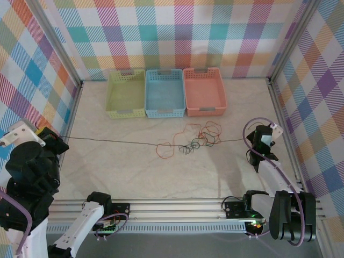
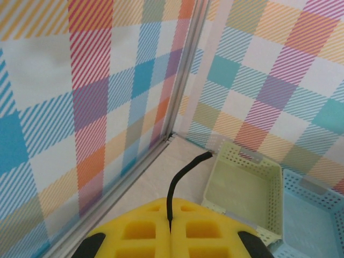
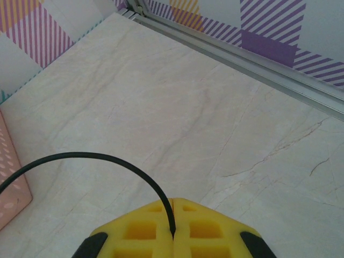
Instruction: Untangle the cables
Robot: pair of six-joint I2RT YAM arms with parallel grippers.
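Note:
I am holding the black cable tight between both grippers, so I will next move its end in my right gripper toward the tangle in the middle of the table (image 1: 200, 142) and release it.
A thin black cable (image 1: 118, 142) stretches taut across the table from my left gripper (image 1: 60, 144) at the far left to my right gripper (image 1: 257, 144) at the right. It runs through a tangle (image 1: 193, 143) at mid-table, where an orange cable (image 1: 207, 130) loops around another dark cable. In the left wrist view the yellow pads (image 2: 134, 231) are shut on a black cable end (image 2: 180, 180) that curls up toward the green basket. In the right wrist view the pads (image 3: 140, 231) pinch a black cable (image 3: 107, 158) arcing off to the left.
Three baskets stand in a row at the back: green (image 1: 126, 94), blue (image 1: 164, 92) and salmon (image 1: 204, 91). Checked walls with metal rails enclose the table. A metal rail (image 1: 172, 207) runs along the near edge.

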